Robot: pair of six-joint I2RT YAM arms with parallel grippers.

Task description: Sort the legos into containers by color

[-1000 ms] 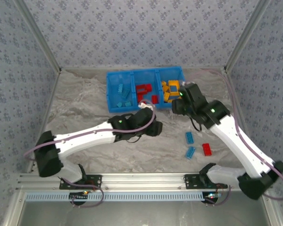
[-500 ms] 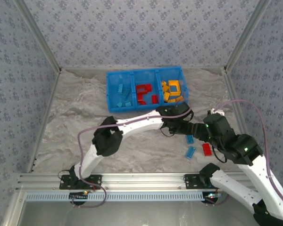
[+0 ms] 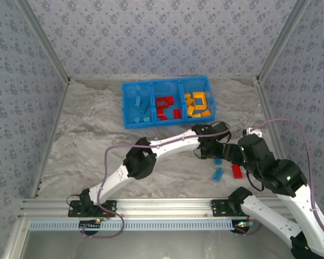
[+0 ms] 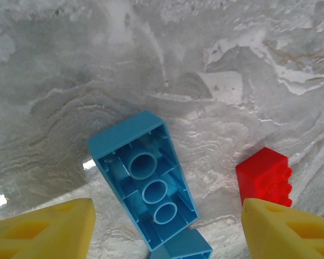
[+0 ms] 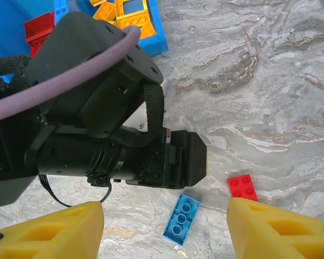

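The blue brick is just below the left gripper, between its open yellow fingers, so that gripper will go down around the long sides of the upside-down blue brick (image 4: 151,186).
The blue three-compartment container (image 3: 166,102) stands at the back with blue, red and orange legos sorted inside. Three loose legos lie on the table at the right: a blue brick (image 3: 218,174), a red brick (image 3: 237,171) and another blue brick (image 3: 217,160) partly under my left gripper (image 3: 211,151). In the left wrist view my left gripper (image 4: 167,237) is open just above an upside-down blue brick (image 4: 146,181), with the red brick (image 4: 264,175) to its right. My right gripper (image 5: 164,237) is open and empty, above a blue brick (image 5: 181,218) and the red brick (image 5: 243,187).
The left arm's black wrist (image 5: 97,124) lies directly in front of my right gripper, very close. The corner of the container (image 5: 151,32) with orange legos (image 5: 124,13) shows beyond it. A second blue piece (image 4: 183,248) lies near the brick below my left gripper. Patterned walls enclose the marbled table (image 3: 86,135).
The left arm swung from the container's front out to the right, over the loose bricks. The right arm drew back from the container toward the near right.
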